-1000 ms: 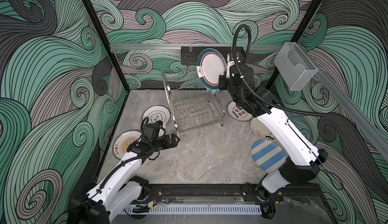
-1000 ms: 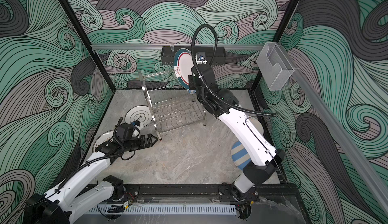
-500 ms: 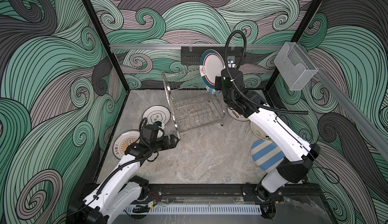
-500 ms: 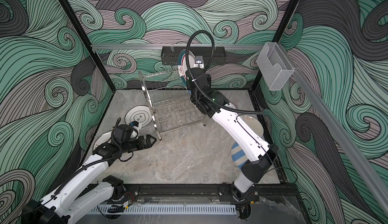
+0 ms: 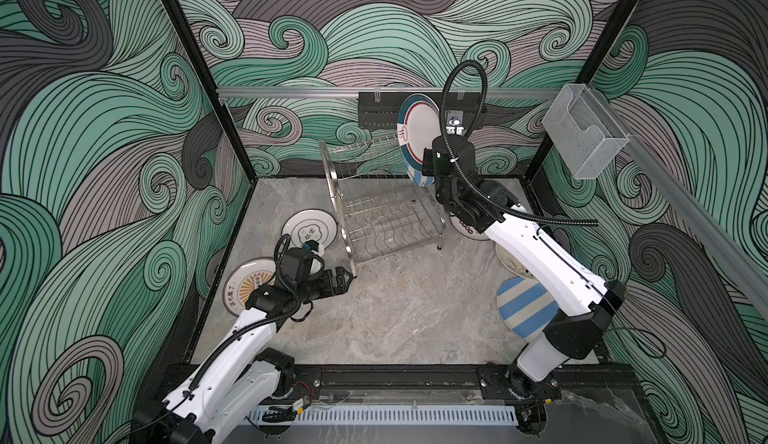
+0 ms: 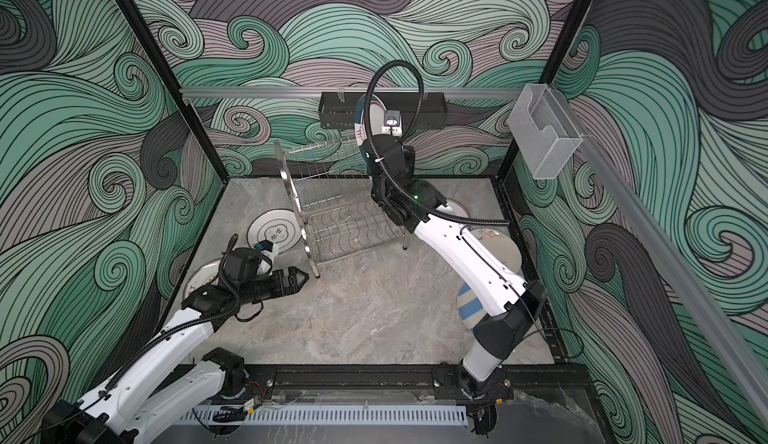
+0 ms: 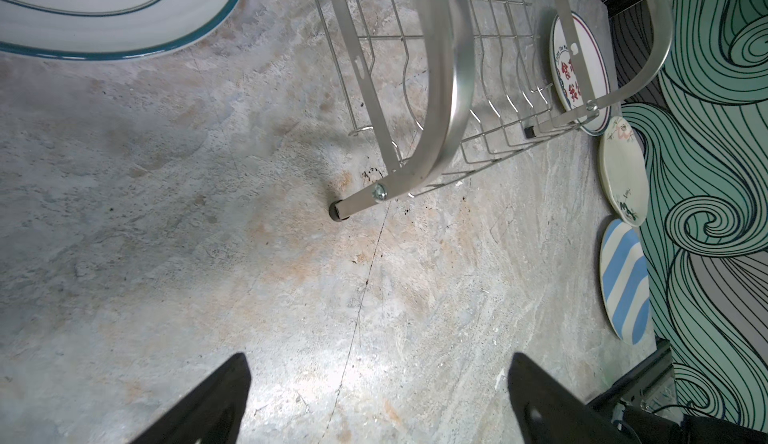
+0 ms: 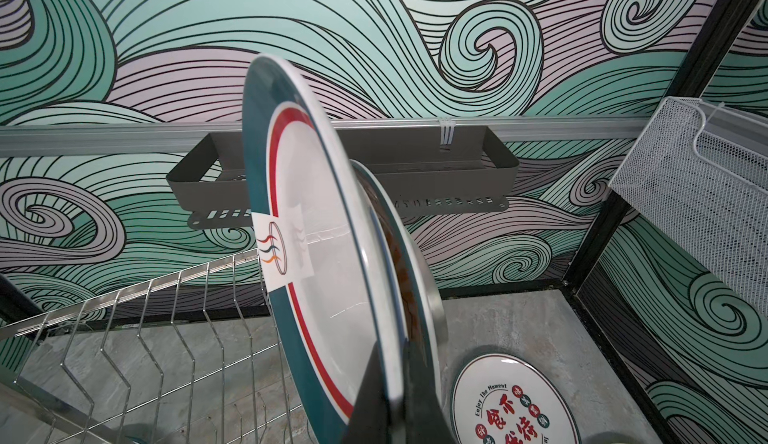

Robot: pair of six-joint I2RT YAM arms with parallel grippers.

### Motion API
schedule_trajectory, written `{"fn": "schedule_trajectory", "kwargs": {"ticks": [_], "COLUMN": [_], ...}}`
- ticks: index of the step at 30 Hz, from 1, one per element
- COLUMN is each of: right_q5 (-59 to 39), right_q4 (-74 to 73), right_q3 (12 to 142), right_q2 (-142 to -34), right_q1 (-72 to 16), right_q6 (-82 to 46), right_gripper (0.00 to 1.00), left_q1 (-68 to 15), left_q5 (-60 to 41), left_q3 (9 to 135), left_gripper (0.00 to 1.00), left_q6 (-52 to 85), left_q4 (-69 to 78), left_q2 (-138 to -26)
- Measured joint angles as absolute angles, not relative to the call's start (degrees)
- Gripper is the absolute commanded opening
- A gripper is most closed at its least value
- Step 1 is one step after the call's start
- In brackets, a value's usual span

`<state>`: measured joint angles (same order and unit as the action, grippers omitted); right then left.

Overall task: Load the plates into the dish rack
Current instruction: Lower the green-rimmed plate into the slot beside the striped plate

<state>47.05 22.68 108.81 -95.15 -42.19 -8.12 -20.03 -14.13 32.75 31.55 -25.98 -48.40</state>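
Observation:
Some other plates already stand at the rack's end, so the right gripper should next move toward the empty wires beside them, then down, and let go of the teal-rimmed plate.
My right gripper is shut on the lower rim of a teal-rimmed plate with a red ring. It holds the plate upright and nearly edge-on above the right end of the dish rack, seen in both top views. My left gripper hangs open and empty, low over the table by the rack's front left foot. Other plates lie flat: a cream one and an orange sunburst one on the left; a red-character one, a cream one and a blue-striped one on the right.
A black perforated tray hangs on the back rail just behind the held plate. A white mesh basket is fixed to the right wall. My right arm reaches over the plates lying on the right. Patterned walls close in three sides.
My right wrist has swung left and the held plate has turned more edge-on over the rack's right end. The left arm has hardly moved.

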Motion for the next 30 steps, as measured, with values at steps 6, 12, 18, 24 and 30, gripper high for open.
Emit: {"fn": "schedule_trajectory", "kwargs": {"ticks": [6, 12, 18, 24, 30], "right_q5": [47.99, 48.95, 50.96, 52.14, 52.64], "right_q4": [22.74, 22.85, 21.50, 20.53, 20.40], "right_q3": [109.08, 109.38, 109.38, 109.38, 109.38], "right_q2": [-98.02, -99.57, -99.57, -99.63, -100.42], "right_q1": [-42.54, -43.05, -43.72, -44.12, -44.21], "right_q6": [-7.92, -7.51, -6.42, -5.72, -5.52], "right_gripper": [0.00, 0.00, 0.00, 0.00, 0.00], "left_q1": [-20.01, -20.01, -20.03, -20.01, -20.01], "left_q5": [-14.04, -13.85, -13.52, -13.28, -13.26], "left_q3": [32.73, 32.62, 32.40, 31.73, 31.64], "left_gripper": [0.99, 0.99, 0.99, 0.99, 0.99], "left_q6": [31.70, 31.97, 32.10, 32.18, 32.21], "left_q4": [-25.89, -25.89, -25.96, -26.04, -26.15], "left_q2": [-48.10, -47.79, -46.76, -45.67, -45.39]}}
